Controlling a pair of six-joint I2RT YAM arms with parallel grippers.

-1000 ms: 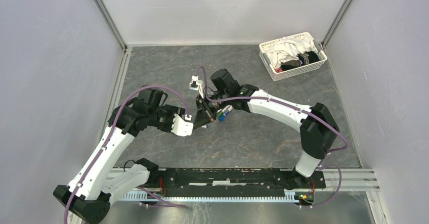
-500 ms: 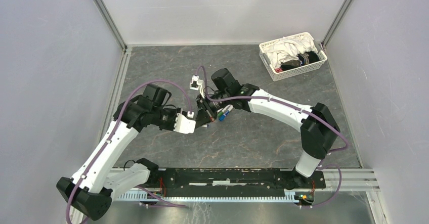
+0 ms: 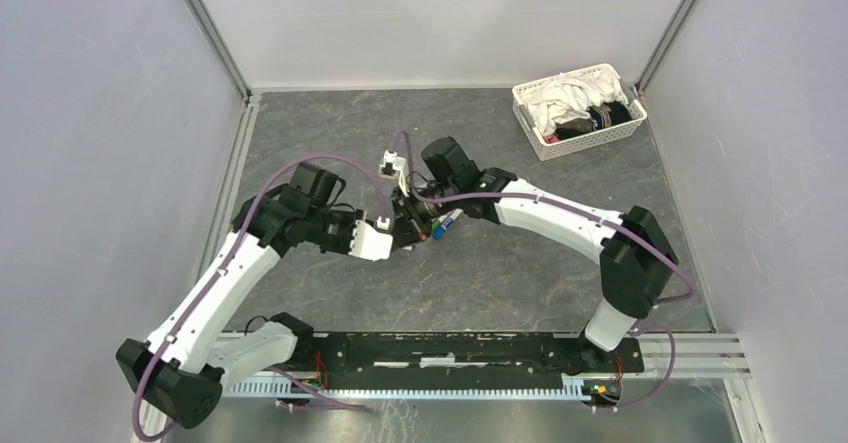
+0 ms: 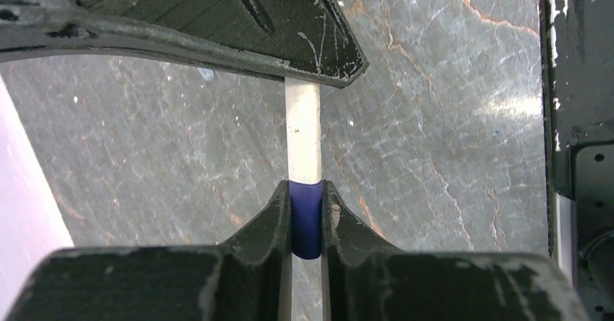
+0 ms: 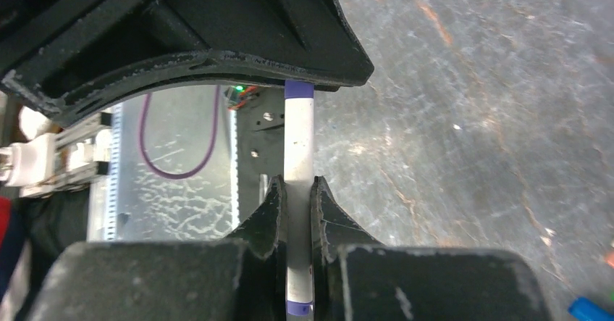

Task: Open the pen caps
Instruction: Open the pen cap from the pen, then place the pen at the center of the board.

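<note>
My right gripper will next pull the body of the pen off the cap in my left gripper, to the right in the top view and down to bare table (image 3: pixel 456 251).
My left gripper (image 4: pixel 306 216) is shut on the dark blue cap (image 4: pixel 305 227) of a pen with a white barrel (image 4: pixel 303 129). My right gripper (image 5: pixel 297 198) is shut on the same barrel (image 5: pixel 298 140); a purple band shows at its rear end. The two grippers meet end to end above the table's middle, left (image 3: pixel 393 233) and right (image 3: pixel 411 221). The cap sits flush on the barrel. A few other pens (image 3: pixel 442 225) with coloured ends lie on the table just right of the grippers. Loose caps are not in view.
A white lattice basket (image 3: pixel 578 143) with cloths stands at the back right corner. A blue pen end (image 5: pixel 590 309) shows at the lower right of the right wrist view. The dark marbled tabletop (image 3: pixel 520 273) is walled on three sides.
My left arm has moved right and a little back, and its gripper has closed on the pen held by the right gripper. The right arm has barely moved.
</note>
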